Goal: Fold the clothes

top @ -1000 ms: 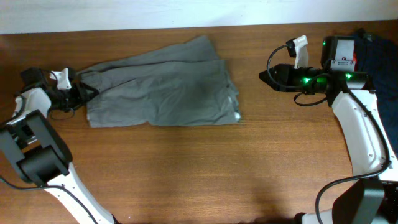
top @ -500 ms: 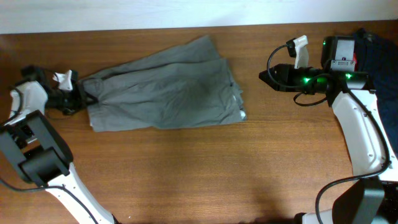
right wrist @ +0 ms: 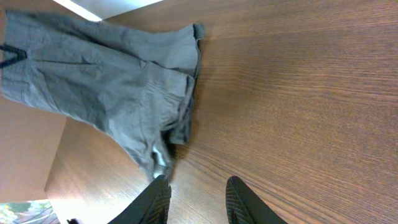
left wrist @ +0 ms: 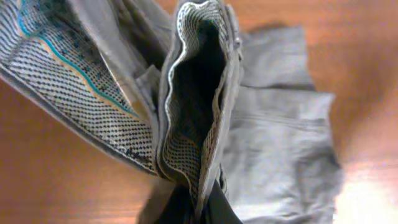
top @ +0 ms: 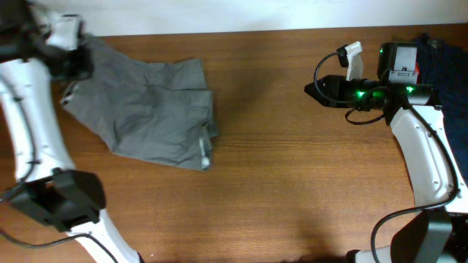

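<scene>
My left gripper goes to the right in the overhead view next, over the shorts' flat part [top: 178,86] [left wrist: 270,109], and releases the waistband edge, since the rest lies spread.
The grey-olive shorts [top: 150,113] lie crumpled across the left part of the table, their upper-left end lifted. My left gripper [top: 75,67] is raised at the back left corner, shut on that end. In the left wrist view the left gripper [left wrist: 200,202] pinches the waistband edge, and the shorts [left wrist: 273,143] hang open, showing the dotted pale lining [left wrist: 56,56]. My right gripper [top: 311,90] hovers open at the right, well apart from the cloth. The right wrist view shows the right gripper [right wrist: 198,200] with bare wood between its fingers and the shorts [right wrist: 106,81] beyond.
A dark navy garment [top: 447,58] lies at the far right edge behind the right arm. The table's back edge meets a white wall [top: 219,14]. Bare wood [top: 256,204] fills the table's front half.
My left gripper closed on the shorts' left end and rose toward the back left corner, dragging the shorts leftward into a bunched, slanted shape. The right arm has not moved.
</scene>
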